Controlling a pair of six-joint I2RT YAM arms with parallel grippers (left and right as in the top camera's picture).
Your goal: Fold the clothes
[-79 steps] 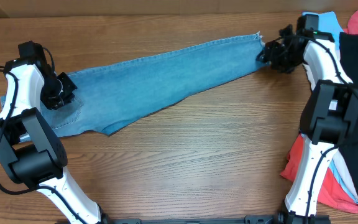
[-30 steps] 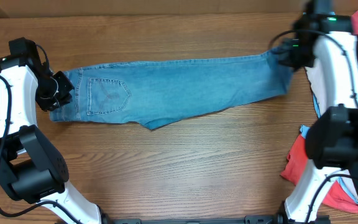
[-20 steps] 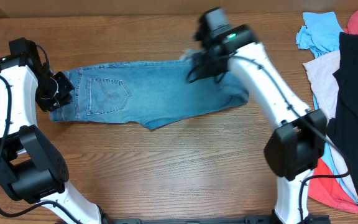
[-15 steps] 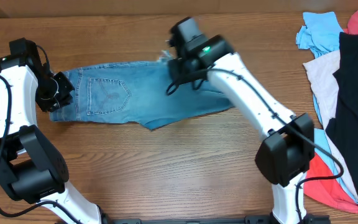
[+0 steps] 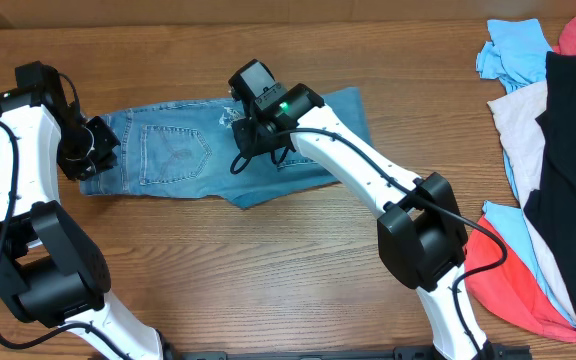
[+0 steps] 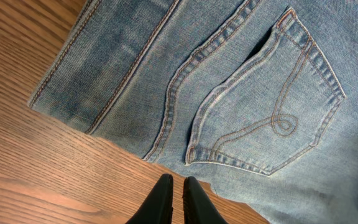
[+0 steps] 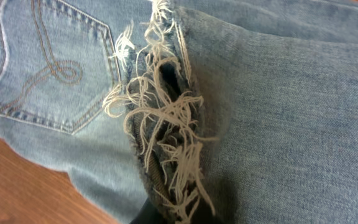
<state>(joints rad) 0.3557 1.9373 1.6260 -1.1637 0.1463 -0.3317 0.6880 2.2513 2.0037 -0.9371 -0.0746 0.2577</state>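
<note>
The frayed hem (image 7: 160,118) reaches the seat, so the right gripper shifts slightly toward the back pocket (image 5: 173,152) next, then opens.
The light blue jeans (image 5: 168,150) lie across the left half of the table, back pocket (image 5: 173,152) up and waist to the left. Their legs are doubled back over themselves, with the fold edge at the right (image 5: 353,125). My right gripper (image 5: 246,122) is shut on the frayed hem (image 7: 160,118), holding it above the seat of the jeans (image 7: 291,112); its fingers are mostly hidden under the fabric (image 7: 173,213). My left gripper (image 5: 98,155) is shut, its tips (image 6: 178,186) over bare wood just off the waist edge of the jeans (image 6: 241,81), nothing between them.
A heap of other garments fills the right edge of the table: sky-blue (image 5: 513,45), pale (image 5: 518,120), black (image 5: 573,150) and red (image 5: 513,290). Bare wooden tabletop (image 5: 268,270) spreads in front of the jeans.
My right gripper has swept left from the far right with the leg hem, folding the legs over the jeans. The left arm has stayed put.
</note>
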